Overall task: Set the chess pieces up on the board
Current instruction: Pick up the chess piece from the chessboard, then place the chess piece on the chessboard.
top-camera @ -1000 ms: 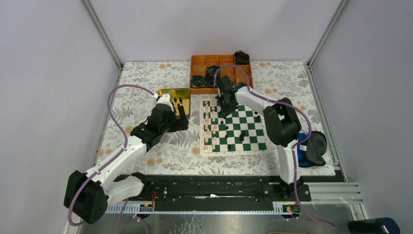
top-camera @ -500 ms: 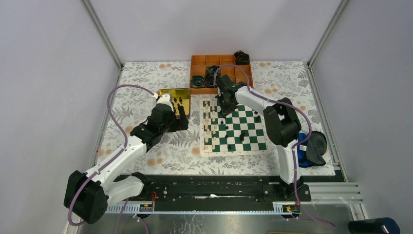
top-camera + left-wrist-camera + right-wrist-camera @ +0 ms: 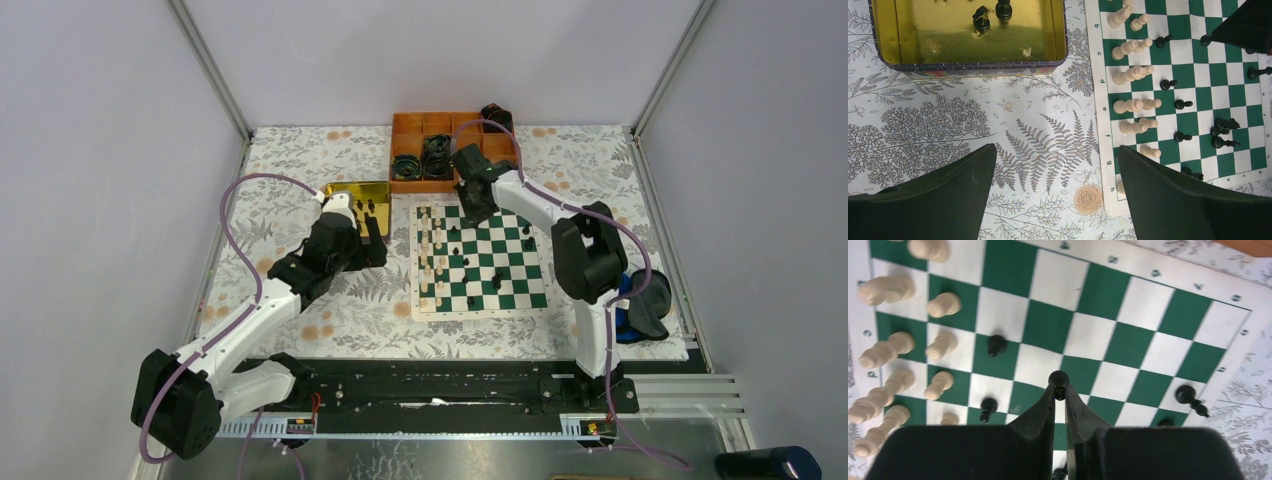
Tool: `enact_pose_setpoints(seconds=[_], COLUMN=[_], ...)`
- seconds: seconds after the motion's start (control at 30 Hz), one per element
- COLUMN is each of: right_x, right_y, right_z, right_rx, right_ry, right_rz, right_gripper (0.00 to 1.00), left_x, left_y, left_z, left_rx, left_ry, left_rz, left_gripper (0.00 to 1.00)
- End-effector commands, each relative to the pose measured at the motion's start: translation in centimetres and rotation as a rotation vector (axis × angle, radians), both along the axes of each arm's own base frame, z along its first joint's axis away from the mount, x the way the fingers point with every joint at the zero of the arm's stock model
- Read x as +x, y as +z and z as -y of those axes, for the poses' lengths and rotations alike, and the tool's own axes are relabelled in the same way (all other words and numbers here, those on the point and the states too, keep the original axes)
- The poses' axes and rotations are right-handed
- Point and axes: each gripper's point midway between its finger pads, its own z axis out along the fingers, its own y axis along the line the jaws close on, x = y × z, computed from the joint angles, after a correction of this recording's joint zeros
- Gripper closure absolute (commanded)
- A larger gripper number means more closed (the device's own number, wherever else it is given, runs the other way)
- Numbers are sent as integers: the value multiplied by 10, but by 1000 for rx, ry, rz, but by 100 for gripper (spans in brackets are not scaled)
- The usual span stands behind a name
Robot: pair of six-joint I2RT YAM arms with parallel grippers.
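Observation:
The white square diagonal to the edge-column black piece is empty, so my right gripper should next go to the right in the top view and down onto that square.
The green-and-white board (image 3: pixel 480 309) lies right of centre on the flowered cloth. Cream pieces (image 3: pixel 432 255) stand in its two left columns, and black pieces (image 3: pixel 497 280) are scattered over the middle and right. My right gripper (image 3: pixel 472 207) hovers over the board's far part, shut on a black pawn (image 3: pixel 1058 381) held above the board (image 3: pixel 1048 325). My left gripper (image 3: pixel 1055 150) is open and empty over the cloth, left of the board (image 3: pixel 1198 75). Several black pieces (image 3: pixel 993 12) stand in the yellow tin (image 3: pixel 973 65).
The yellow tin (image 3: pixel 345 190) sits just left of the board's far corner. An orange compartment tray (image 3: pixel 410 124) with dark cable rolls stands behind the board. A blue and black object (image 3: pixel 640 305) lies at the right edge of the cloth.
My right gripper has moved a little to the right and back over the board, still shut on the black pawn. The left arm has not moved.

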Motion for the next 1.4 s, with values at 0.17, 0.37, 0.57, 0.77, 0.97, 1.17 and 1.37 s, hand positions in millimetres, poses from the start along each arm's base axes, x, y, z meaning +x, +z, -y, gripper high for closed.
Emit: enact_pose_setpoints(seconds=[0.17,0.37,0.57,0.77,0.97,1.17,1.37], right_x=[26,28,29,31,36,39,42], right_y=[26,17,7,-1,-6,-12,-18], right_z=[65,85,94,98,98,98,97], right_rx=[-27,-39,-38,-38,-28,-13,-2], right_ry=[-167,-212,-231,-240,-247,-250,-246], right_rz=[66,49,29,15,7,-4,-11], right_gripper=[98,98,97,97,97,96,96], left_x=[14,17,17,17,16,15,14], left_y=[15,15,15,14,14,15,13], left_z=[5,6,7,6,5,4,5], left_rx=[-1,7,7,13,17,19,17], left_ry=[-9,-13,-15,-16,-16,-16,-17], left_rz=[67,65,63,60,59,59,53], left_gripper=[1,1,1,1,1,1,1])
